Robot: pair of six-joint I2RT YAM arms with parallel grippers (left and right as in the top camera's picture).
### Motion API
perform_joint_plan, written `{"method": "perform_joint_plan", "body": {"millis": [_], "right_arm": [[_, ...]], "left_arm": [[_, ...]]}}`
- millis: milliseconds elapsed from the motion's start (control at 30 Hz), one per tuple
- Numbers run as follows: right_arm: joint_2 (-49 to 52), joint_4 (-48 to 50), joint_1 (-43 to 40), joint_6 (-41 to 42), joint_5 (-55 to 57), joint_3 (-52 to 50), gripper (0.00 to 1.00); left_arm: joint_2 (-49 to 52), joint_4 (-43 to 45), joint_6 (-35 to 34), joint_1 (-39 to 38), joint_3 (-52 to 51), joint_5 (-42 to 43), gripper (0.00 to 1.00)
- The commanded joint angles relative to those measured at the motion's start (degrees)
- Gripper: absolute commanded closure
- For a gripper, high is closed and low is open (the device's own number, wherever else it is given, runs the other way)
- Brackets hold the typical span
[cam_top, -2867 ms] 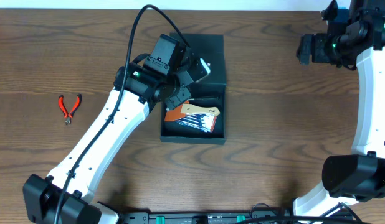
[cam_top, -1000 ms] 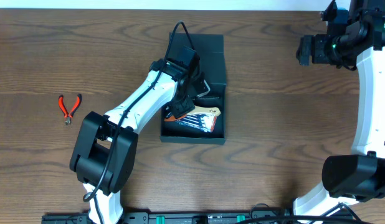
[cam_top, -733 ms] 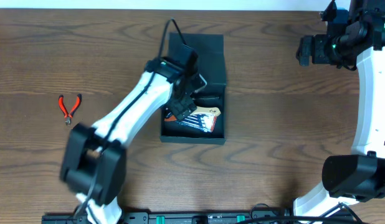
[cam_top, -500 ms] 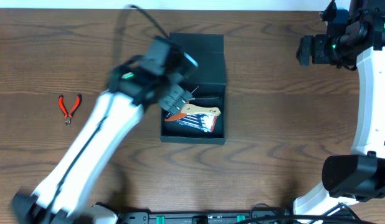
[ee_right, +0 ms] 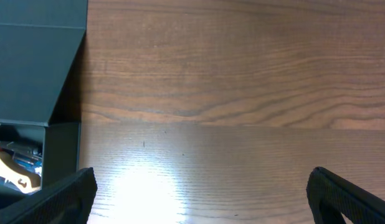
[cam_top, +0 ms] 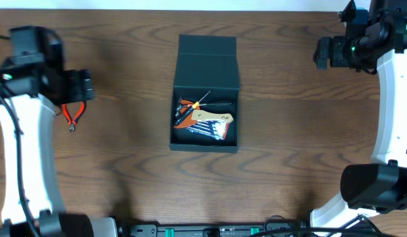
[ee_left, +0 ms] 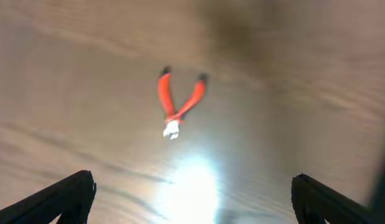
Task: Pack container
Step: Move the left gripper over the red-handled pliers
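Note:
The pliers' red handles spread apart, leaving each one free to grip, so next my left gripper will lower onto the handle nearer the container and close.
The dark teal container (cam_top: 204, 145) lies open at the table's middle, its lid (cam_top: 207, 63) folded back on the far side. Inside lie tools (cam_top: 190, 108), one with a tan handle, and a white-and-blue pack (cam_top: 212, 124). Red-handled pliers (cam_top: 72, 114) (ee_left: 176, 103) lie on the wood at the left. My left gripper (cam_top: 77, 91) (ee_left: 191, 180) hovers above the pliers, open and holding nothing. At the far right my right gripper (cam_top: 323, 52) (ee_right: 202, 175) is open and empty, well away from the container (ee_right: 63, 149), which shows at the left edge of its view.
Bare wood surrounds the box. The right arm's white links (cam_top: 394, 99) run down the right edge, and the left arm's links (cam_top: 22, 151) run down the left edge. A glare patch (ee_left: 189, 186) lies on the wood under the left gripper.
The left arm has swung from over the container's tray to the far left, above the pliers, and its jaws have opened wide. The tray's contents now show fully. The right arm has not moved.

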Motion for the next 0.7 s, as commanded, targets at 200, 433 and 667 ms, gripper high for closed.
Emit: {"method": "perform_joint_plan", "body": {"millis": [200, 433, 667], "right_arm": [[0.17, 0.02, -0.11, -0.42, 0.11, -0.42, 0.01], [0.17, -0.07, -0.11, -0.42, 0.11, -0.42, 0.01], [0.17, -0.90, -0.11, -0.44, 0.13, -0.42, 0.01]], "left_arm": [[13.79, 0.96, 15.56, 3.06, -1.05, -0.07, 0.01], [22.93, 2.97, 18.97, 3.06, -1.07, 1.64, 0.02], [25.40, 5.51, 25.38, 3.06, -1.07, 5.22, 0.02]]}}
